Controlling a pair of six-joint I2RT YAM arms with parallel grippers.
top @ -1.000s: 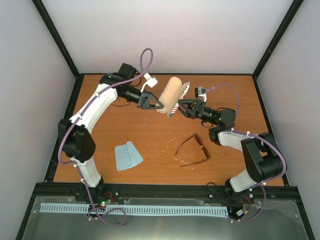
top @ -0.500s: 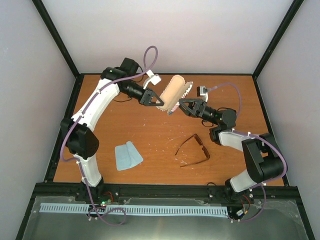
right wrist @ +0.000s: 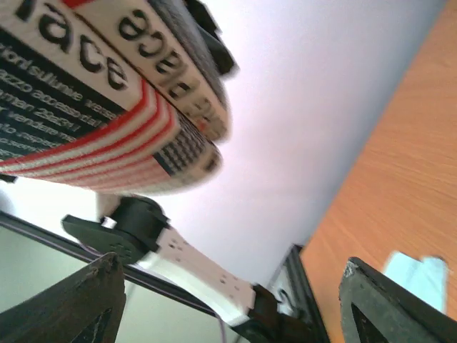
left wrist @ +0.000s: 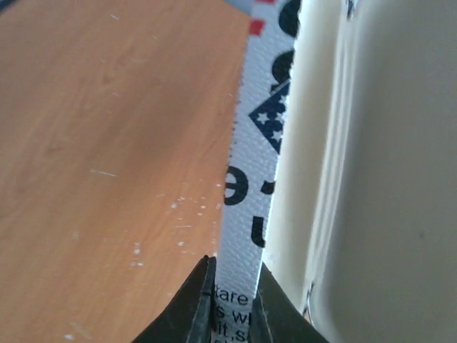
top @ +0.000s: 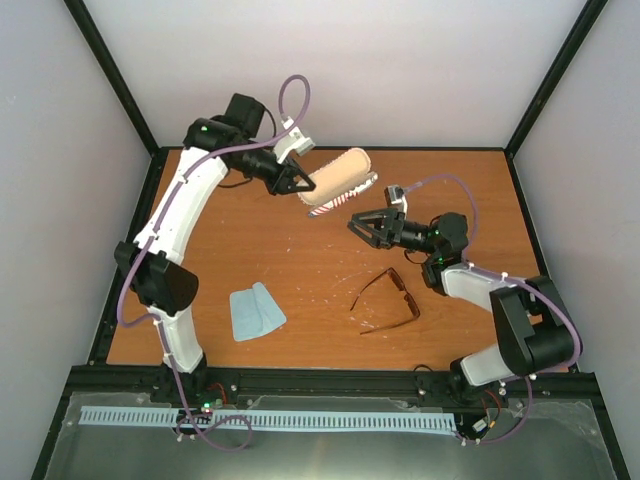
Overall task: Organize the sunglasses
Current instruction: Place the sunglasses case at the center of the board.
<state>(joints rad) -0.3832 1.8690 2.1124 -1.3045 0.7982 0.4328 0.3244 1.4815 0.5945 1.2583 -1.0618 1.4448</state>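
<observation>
I will lower the tan case (top: 338, 178) with my left gripper onto the bare tabletop beyond the sunglasses and let go of it, because that clear wood is below the gripper.
The sunglasses (top: 388, 300), thin reddish-brown frame with temple arms spread, lie on the table right of centre, untouched. My left gripper (top: 298, 182) is shut on one end of the tan oblong case (top: 338, 178) and holds it in the air near the back of the table. In the left wrist view its fingers (left wrist: 196, 304) pinch the case's white printed edge (left wrist: 260, 150). My right gripper (top: 362, 226) stands open just below and right of the case, apart from it. From the right wrist view the striped case (right wrist: 107, 107) hangs above the open gripper (right wrist: 232, 286).
A light blue cloth (top: 256, 311) lies folded on the table front left, also seen as the blue cloth (right wrist: 418, 271) from the right wrist. Black frame posts (top: 140, 120) and pale walls close in the wooden table (top: 300, 270).
The right gripper let go of the case, opened wider and moved to the front and slightly left. The left gripper closed on the case and carried it up and back, turning it more level.
</observation>
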